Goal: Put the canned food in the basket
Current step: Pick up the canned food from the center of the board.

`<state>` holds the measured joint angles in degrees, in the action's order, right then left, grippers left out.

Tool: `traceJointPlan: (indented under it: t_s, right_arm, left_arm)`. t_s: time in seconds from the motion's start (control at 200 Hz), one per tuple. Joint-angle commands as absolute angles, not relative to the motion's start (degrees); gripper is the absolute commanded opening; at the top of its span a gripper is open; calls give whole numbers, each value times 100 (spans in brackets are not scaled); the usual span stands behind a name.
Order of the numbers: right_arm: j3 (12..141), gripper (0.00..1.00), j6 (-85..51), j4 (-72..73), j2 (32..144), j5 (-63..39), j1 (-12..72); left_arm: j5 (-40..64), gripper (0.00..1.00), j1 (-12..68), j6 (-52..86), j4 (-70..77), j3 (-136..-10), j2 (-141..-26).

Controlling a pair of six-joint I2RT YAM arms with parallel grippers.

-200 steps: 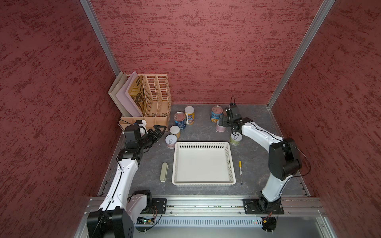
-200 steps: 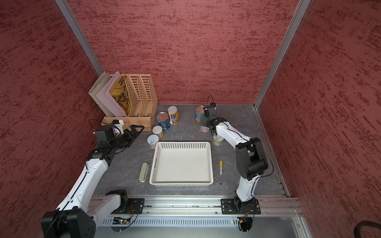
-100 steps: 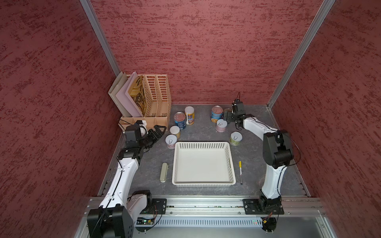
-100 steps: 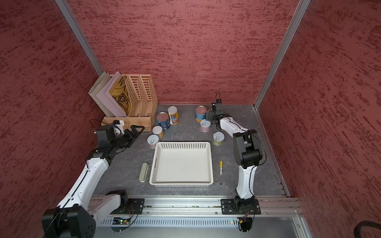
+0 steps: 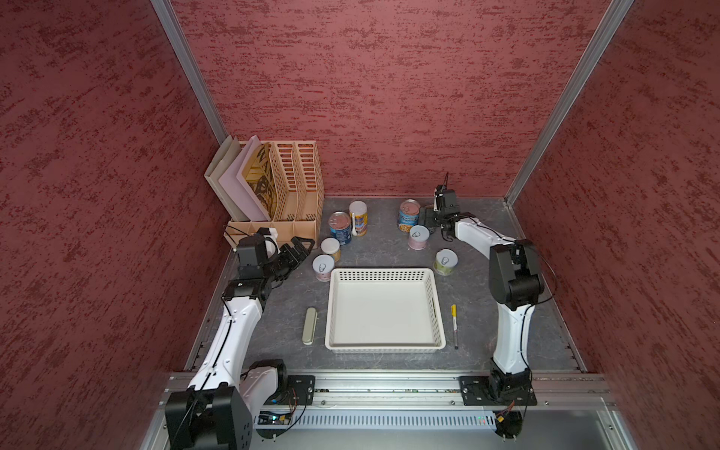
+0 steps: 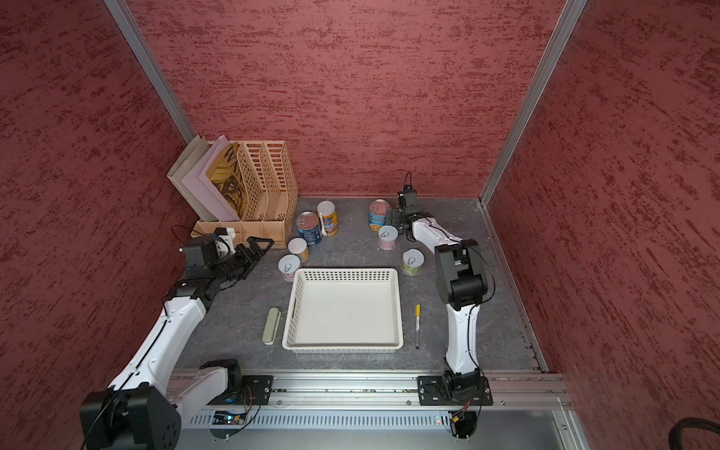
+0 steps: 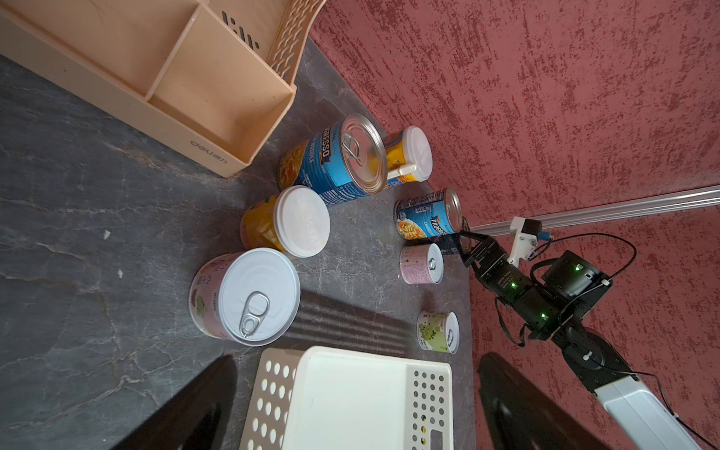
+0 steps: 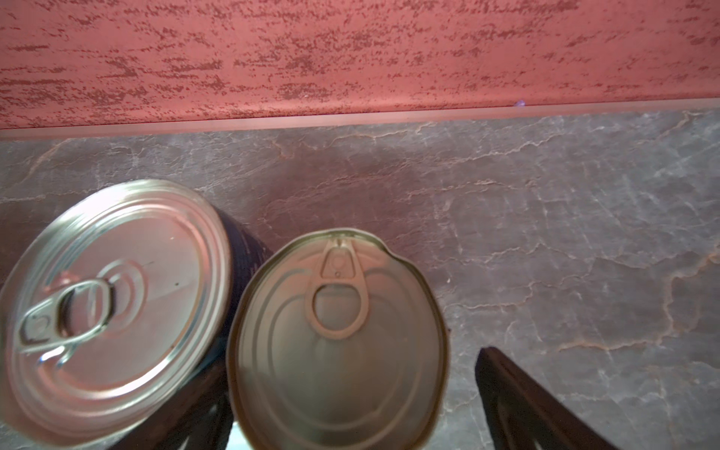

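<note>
My right gripper needs to move gently sideways, away from the blue-labelled can touching the dark pull-tab can (image 8: 337,345), and close, because the dark can is between its fingers.
The white perforated basket (image 5: 383,273) sits mid-table with nothing in it. To its back left stand a blue-labelled can (image 5: 339,228), a slim yellow one (image 5: 358,218), a white-lidded one (image 5: 330,248) and a small pink one (image 5: 323,267). My left gripper (image 5: 300,247) hangs open just left of that group, holding nothing. At the back right, my right gripper (image 8: 350,413) is open astride a dark pull-tab can (image 8: 339,339), with a gap beside one finger (image 8: 518,397). Another blue-labelled can (image 8: 113,304) touches it. A pink can (image 5: 419,237) and a green can (image 5: 445,262) stand nearer the basket.
A tall beige file holder (image 5: 288,183) with folders fills the back left corner, close to my left arm. An olive case (image 5: 309,325) lies left of the basket and a yellow-capped pen (image 5: 454,325) to its right. Red walls close in three sides.
My right arm has swung back toward the rear wall, and its open jaws now straddle the dark can. The left arm has stayed still.
</note>
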<state>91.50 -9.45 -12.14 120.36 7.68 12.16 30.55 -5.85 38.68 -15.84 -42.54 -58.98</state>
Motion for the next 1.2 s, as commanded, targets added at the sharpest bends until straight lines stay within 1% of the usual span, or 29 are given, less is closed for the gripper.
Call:
traceJointPlan:
  t_s: [0.0,0.24,0.481,0.546,0.576,0.646,1.027,1.162,1.192]
  right_arm:
    - [9305,98,-1029,-1195,12138,645,1122]
    - [9154,93,-1167,-1116,12042,576,991]
    - [9077,93,-1286,-1096,12015,698,925]
    - [9094,95,-1220,-1039,12030,565,931]
    - [9149,98,-1167,-1043,12047,508,930]
    - [9352,99,-1101,-1182,12125,473,931]
    - [10483,98,-1052,-1911,12854,381,860]
    - [10516,98,-1154,-1949,12922,217,859]
    - [10499,96,-1181,-1944,12918,198,854]
  left_arm:
    - [3092,100,-609,3786,-1491,-4338,-5943]
    - [3078,100,-608,3785,-1490,-4337,-5955]
    - [3083,100,-607,3787,-1487,-4342,-5951]
    - [3092,100,-608,3779,-1485,-4339,-5952]
    - [3088,100,-606,3780,-1477,-4334,-5955]
    - [3098,100,-606,3789,-1476,-4328,-5958]
    - [3065,100,-606,3775,-1474,-4328,-6000]
    - [3092,100,-606,3775,-1482,-4345,-6023]
    - [3101,100,-607,3771,-1479,-4355,-6021]
